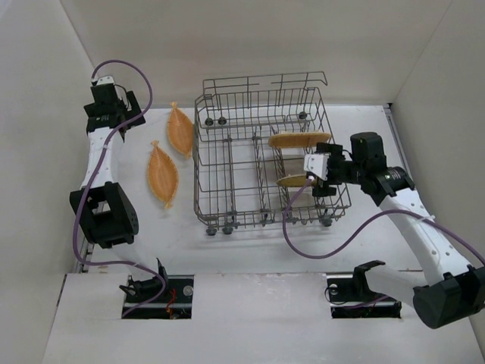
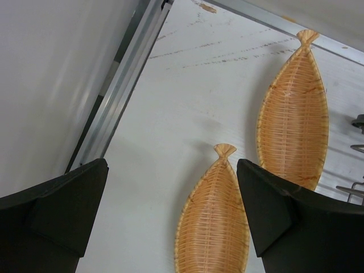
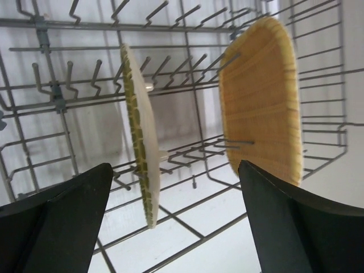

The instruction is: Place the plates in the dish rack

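The bare tabletop beside the near plate's rim facing the metal bar leaves room for a finger, so I will move my left gripper back and down onto that rim next.
Two orange-tan woven, fish-shaped plates lie flat on the table left of the dish rack: a far plate and a near plate. In the left wrist view they are the near plate and the far plate. My left gripper is open and empty above the table's far left, apart from them. Two more plates stand on edge between the tines at the rack's right: a far one and a near one. My right gripper is open and empty beside the near one, with one plate edge-on and the other ahead of it.
White walls enclose the table on the left, back and right. A metal rail runs along the left wall. The rack has small wheels at its near edge. Purple cables trail from both arms.
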Robot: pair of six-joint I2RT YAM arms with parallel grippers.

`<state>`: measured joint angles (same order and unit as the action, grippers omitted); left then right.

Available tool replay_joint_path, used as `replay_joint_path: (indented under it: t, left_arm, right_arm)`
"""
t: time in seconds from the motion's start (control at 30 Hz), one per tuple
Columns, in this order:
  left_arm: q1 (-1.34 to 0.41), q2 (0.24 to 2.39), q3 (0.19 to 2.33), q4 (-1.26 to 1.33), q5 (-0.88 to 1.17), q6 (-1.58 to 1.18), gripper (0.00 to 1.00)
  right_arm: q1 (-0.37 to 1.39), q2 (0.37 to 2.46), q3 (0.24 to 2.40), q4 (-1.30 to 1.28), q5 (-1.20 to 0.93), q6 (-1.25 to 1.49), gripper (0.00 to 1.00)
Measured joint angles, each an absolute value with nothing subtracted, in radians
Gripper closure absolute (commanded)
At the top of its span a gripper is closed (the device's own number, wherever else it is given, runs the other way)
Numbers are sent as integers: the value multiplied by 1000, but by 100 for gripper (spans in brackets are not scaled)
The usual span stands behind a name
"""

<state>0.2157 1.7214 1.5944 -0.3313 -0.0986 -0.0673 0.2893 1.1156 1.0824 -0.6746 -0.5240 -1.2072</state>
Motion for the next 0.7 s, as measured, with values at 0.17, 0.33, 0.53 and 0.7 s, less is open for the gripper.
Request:
replay_joint_path:
  t: [0.17, 0.33, 0.53, 0.7]
  left_arm:
    - [215, 1732, 1561, -319, -99, -68, 0]
    - [215, 1756, 1494, -321, -96, -81, 0]
    - [223, 1803, 1459, -343, -25, -126, 2]
    - [253, 1819, 1457, -380, 78, -176, 7]
  right_arm:
    - [291, 1025, 1050, -567, -533, -1178, 0]
    - [311, 969, 1050, -405, -510, -1119, 0]
    - [318, 995, 1065, -255, -378, -1055, 0]
    - [311, 1037, 1067, -192, -268, -996, 0]
